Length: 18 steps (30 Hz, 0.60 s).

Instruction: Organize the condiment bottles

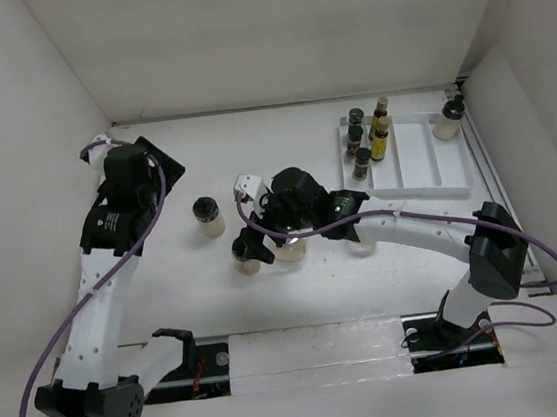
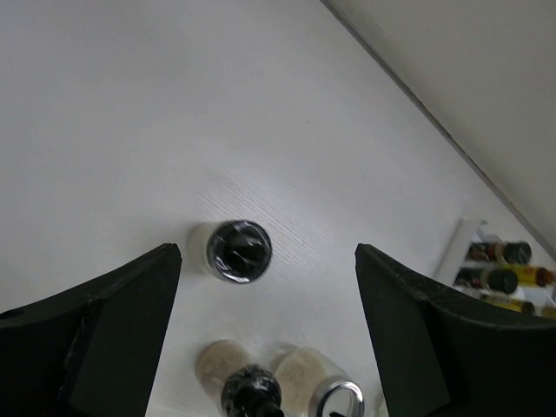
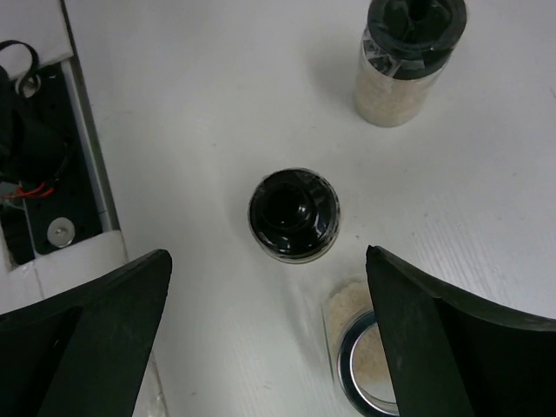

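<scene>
The nearer bottle's cap lies left in the top view and below, so I need to move my right gripper that way and down around it, clear of the jar.
My right gripper point(image 1: 280, 236) hangs open above a cluster on the table: a cream-filled black-capped bottle point(image 3: 294, 215) lies ahead between its fingers, and a clear silver-lidded jar point(image 3: 365, 358) sits by its right finger. A second cream black-capped bottle point(image 3: 408, 52) stands farther off. In the top view these are the bottle point(image 1: 247, 255), the jar point(image 1: 288, 250) and the bottle point(image 1: 208, 216). My left gripper point(image 1: 158, 162) is open and empty, high above the same bottles point(image 2: 239, 250). Dark spice jars point(image 1: 355, 141) and amber bottles point(image 1: 380, 136) stand in the white tray point(image 1: 419, 189).
Another cream bottle point(image 1: 448, 121) stands in the tray's far right compartment. A pale jar point(image 1: 363, 245) shows partly under my right forearm. White walls enclose the table on three sides. The arms' base rail point(image 3: 43, 174) runs along the near edge.
</scene>
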Motion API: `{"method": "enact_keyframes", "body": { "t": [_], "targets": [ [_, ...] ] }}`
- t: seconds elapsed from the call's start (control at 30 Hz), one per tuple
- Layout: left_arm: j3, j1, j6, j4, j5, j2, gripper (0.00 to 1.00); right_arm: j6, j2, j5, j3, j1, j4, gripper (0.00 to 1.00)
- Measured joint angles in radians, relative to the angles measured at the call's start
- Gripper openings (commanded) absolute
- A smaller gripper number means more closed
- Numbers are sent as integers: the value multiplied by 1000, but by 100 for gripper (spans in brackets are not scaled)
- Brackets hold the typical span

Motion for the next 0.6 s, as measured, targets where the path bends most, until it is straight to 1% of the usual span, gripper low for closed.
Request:
{"method": "enact_keyframes", "body": {
  "t": [0.07,0.13,0.23,0.4,0.6],
  "targets": [
    [-6,78,11,13,43,19,78,-10,10,29,1,6,3,99],
    [-6,113,22,16,65,59,78,-18,26,51,1,17,3,99],
    [-4,112,37,11,94,88,78,-26,62,79,7,42,1,99],
    [11,109,44,12,130,61,78,-33,160,103,52,66,2,99],
    [9,98,43,13,148,15,76,-36,251,176,92,73,3,94]
  ]
}}
